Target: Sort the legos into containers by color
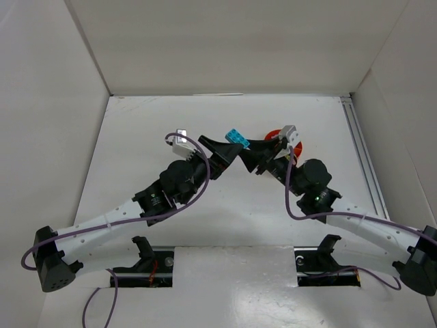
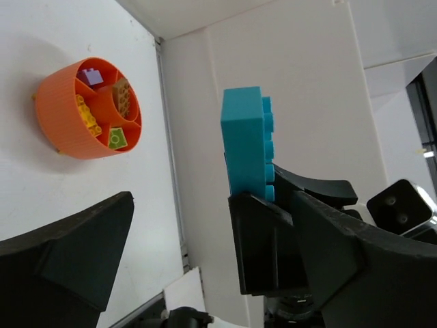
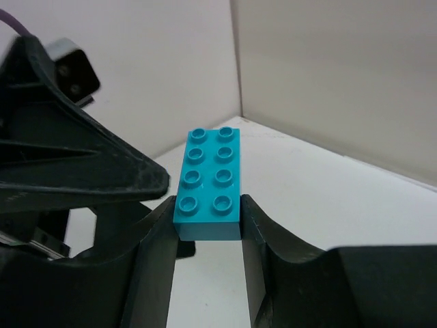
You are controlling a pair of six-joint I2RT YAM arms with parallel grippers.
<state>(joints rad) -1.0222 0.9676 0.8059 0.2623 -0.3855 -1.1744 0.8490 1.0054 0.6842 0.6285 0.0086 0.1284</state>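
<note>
The bowl (image 1: 298, 147) is below my right gripper, to its right in the top view, so I should next go across and down into it to release the blue brick.
A teal brick (image 1: 237, 136) is held in mid-air at the middle of the table. My right gripper (image 3: 208, 220) is shut on its near end, studs facing the right wrist camera (image 3: 209, 181). My left gripper (image 2: 215, 205) is open, its jaws wide on either side of the teal brick (image 2: 244, 140) and of the right gripper's fingers (image 2: 263, 242). The two grippers meet tip to tip in the top view, left (image 1: 227, 154) and right (image 1: 250, 149). The orange bowl (image 2: 58, 116) holds purple, brown, yellow and lime bricks in separate compartments. In the top view the bowl (image 1: 272, 132) is mostly hidden behind the right gripper.
White walls enclose the table on the left, back and right. A metal rail (image 1: 358, 147) runs along the right side. The bowl stands just behind the right gripper, toward the back right of the middle.
</note>
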